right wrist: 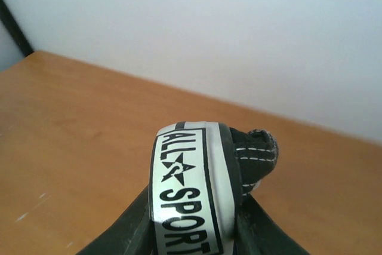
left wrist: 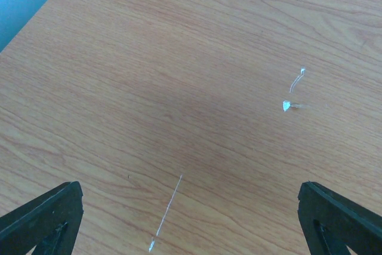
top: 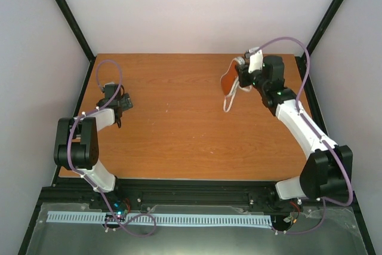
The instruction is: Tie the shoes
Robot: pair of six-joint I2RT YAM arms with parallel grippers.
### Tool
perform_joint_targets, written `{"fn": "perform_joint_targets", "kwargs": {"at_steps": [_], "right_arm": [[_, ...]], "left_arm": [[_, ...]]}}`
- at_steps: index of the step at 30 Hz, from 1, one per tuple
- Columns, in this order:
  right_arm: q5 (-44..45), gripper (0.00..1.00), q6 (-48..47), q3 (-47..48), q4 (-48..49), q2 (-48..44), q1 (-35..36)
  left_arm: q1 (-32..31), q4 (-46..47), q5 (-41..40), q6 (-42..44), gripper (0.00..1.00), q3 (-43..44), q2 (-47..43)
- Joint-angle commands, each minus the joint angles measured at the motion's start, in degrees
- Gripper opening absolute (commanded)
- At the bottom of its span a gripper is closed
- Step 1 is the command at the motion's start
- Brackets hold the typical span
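Observation:
The sneaker's sole still faces sideways. My right gripper should move back and down toward the clear middle of the table and turn the sneaker (top: 229, 80) sole-down to let go of its heel.
My right gripper (top: 242, 76) is shut on the heel of the small black sneaker (top: 229, 80) and holds it above the far right part of the table, with the orange-red sole facing left. The white laces (top: 228, 102) hang down loose from it. In the right wrist view the white heel label (right wrist: 185, 195) reading "ALL SPORT" sits between my right gripper's (right wrist: 194, 231) dark fingers; the black canvas heel (right wrist: 256, 156) shows beside it. My left gripper (top: 122, 103) is open and empty over the left side of the table, far from the shoe; it also shows in the left wrist view (left wrist: 191, 222).
The wooden table (top: 179, 135) has black frame posts at its edges and white walls around it. A thin white scratch (left wrist: 170, 207) and small white flecks (left wrist: 287, 106) mark the wood below my left gripper.

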Motion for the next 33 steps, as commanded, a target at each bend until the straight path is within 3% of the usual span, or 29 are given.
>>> {"fn": "perform_joint_targets", "kwargs": {"at_steps": [1,6,14,17,20,21,23,27,31,33], "right_arm": [[9.0,0.03,-9.6,6.4,8.2,2.7,3.2],[4.5,0.03,-17.0,-0.2,15.2,4.4,8.1],[8.8,0.05,-27.9,-14.0,20.9,2.2,19.3],[9.7,0.11,-27.3,-16.5,17.6,-0.4,22.5],[6.1,0.17,-20.4,-17.3,11.8,-3.5,23.3],[4.9,0.21,-17.8,-18.0,10.7,-4.7,23.4],[4.2,0.54,-12.2,-18.7,6.7,-7.0,23.5],[3.6,0.63,-5.4,-19.1,-0.5,-11.8,23.5],[4.0,0.92,-0.3,-22.5,2.9,-17.7,23.4],[5.6,1.0,1.6,-23.3,3.9,-20.0,23.3]], "left_arm": [[0.2,1.4,-0.3,-0.8,1.0,0.2,-1.5],[0.2,1.9,0.2,-0.5,1.0,-0.1,-2.0],[0.2,2.2,-0.1,-0.6,1.0,-0.5,-2.4],[0.2,2.3,-0.2,-0.6,1.0,-0.6,-2.4],[0.2,2.9,-0.3,-0.7,1.0,-1.3,-3.3],[0.2,3.3,-0.5,-0.8,1.0,-1.8,-3.8],[0.2,4.4,-0.8,-0.9,1.0,-3.1,-5.3],[0.2,6.2,-2.6,-1.8,1.0,-6.1,-9.6],[0.1,6.1,-5.3,-3.9,1.0,-9.3,-16.3],[0.1,5.1,-5.2,-6.0,1.0,-10.2,-19.7]]}}
